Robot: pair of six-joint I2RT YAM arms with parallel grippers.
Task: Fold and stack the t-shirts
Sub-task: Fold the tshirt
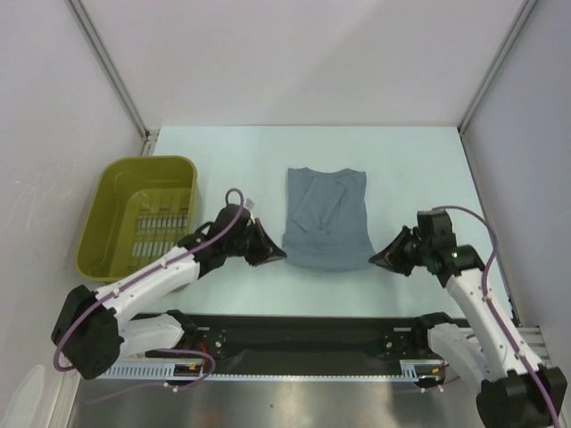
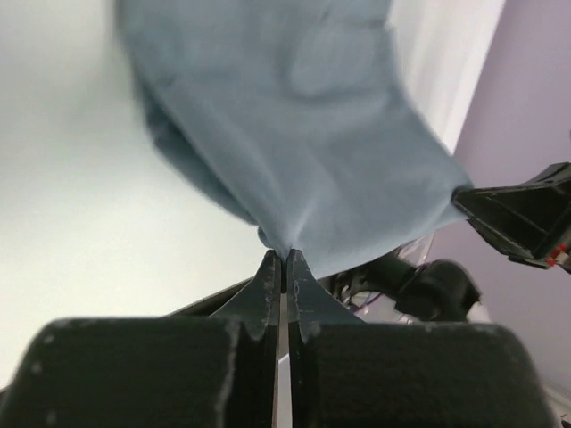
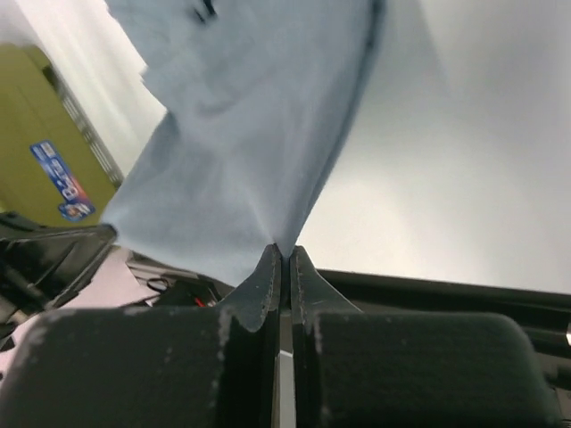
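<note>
My right gripper should next sweep the pinched corner outward over the t-shirt's far corner (image 1: 356,179) and release it, because the narrowed cloth lies long.
One slate blue-grey t-shirt (image 1: 326,218) lies on the white table, narrowed lengthwise, its near edge lifted. My left gripper (image 1: 282,254) is shut on its near left corner; in the left wrist view the cloth (image 2: 294,125) fans up from the pinched tips of that gripper (image 2: 285,254). My right gripper (image 1: 373,258) is shut on the near right corner; in the right wrist view the cloth (image 3: 250,134) rises from its closed tips (image 3: 285,249). The two grippers stand level, one at each side of the near hem.
An olive basket (image 1: 105,230) stands at the left of the table, with nothing showing inside it; it also shows in the right wrist view (image 3: 40,152). A black strip (image 1: 303,334) runs along the near table edge between the arm bases. Walls enclose the sides and back.
</note>
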